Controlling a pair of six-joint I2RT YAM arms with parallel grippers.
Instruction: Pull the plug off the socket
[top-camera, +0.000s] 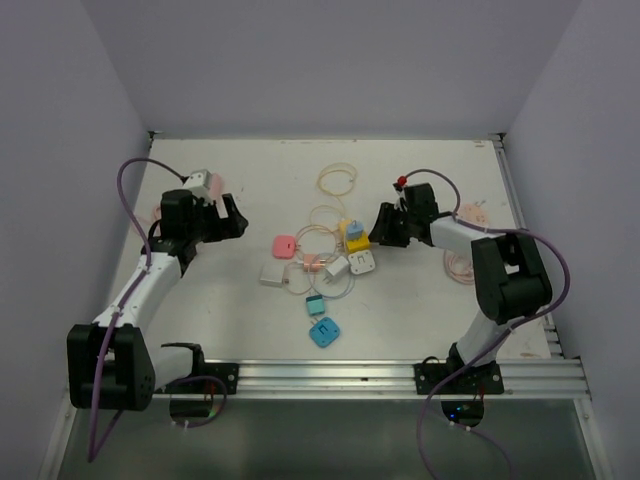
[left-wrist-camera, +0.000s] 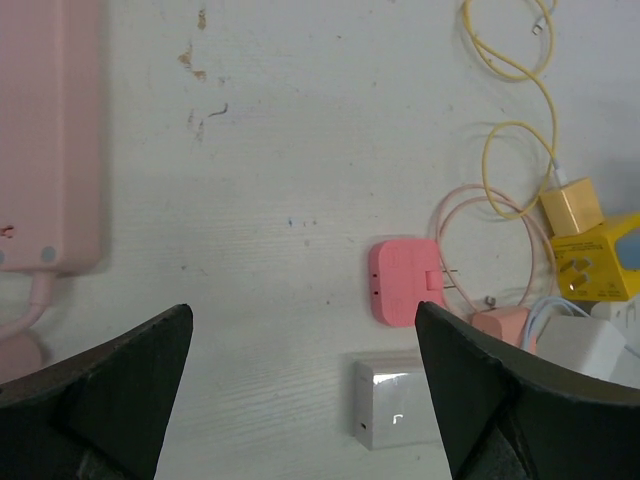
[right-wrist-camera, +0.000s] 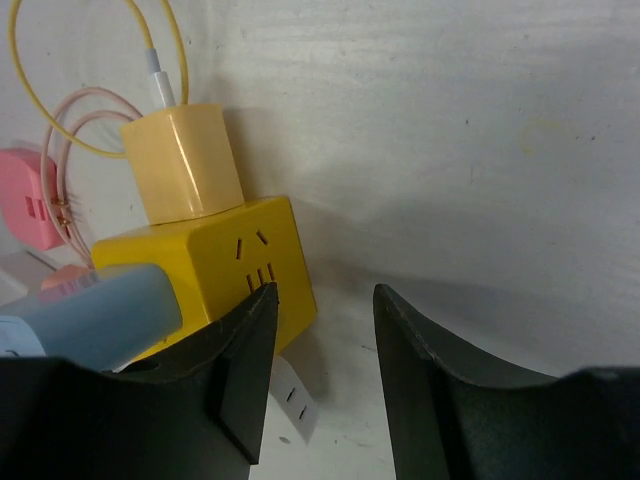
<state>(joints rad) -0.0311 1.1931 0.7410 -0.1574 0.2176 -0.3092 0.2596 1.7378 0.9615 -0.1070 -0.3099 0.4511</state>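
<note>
I next need to move my left gripper across, turning and lowering it around the light blue plug (top-camera: 354, 230) (left-wrist-camera: 629, 249), which is below and to its right in the top view.
The yellow cube socket (right-wrist-camera: 215, 265) lies in the middle of the table (top-camera: 357, 245). A pale yellow plug (right-wrist-camera: 185, 165) with a yellow cable sits in its far side. A light blue plug (right-wrist-camera: 85, 310) sits in another face. My right gripper (right-wrist-camera: 325, 295) is open and empty, low over the table just right of the cube; its left finger (right-wrist-camera: 235, 370) is next to the cube's corner. My left gripper (left-wrist-camera: 302, 310) is open and empty, well left of the cube (left-wrist-camera: 600, 260), over bare table. In the top view the left gripper (top-camera: 235, 218) and the right gripper (top-camera: 380, 228) flank the pile.
A pink charger (left-wrist-camera: 403, 282), a white charger (left-wrist-camera: 395, 403) and a teal charger (top-camera: 324, 333) lie around the cube, with looped cables (top-camera: 338, 180). A pink power strip (left-wrist-camera: 45, 140) lies at the far left. A metal rail (top-camera: 400, 375) runs along the near edge.
</note>
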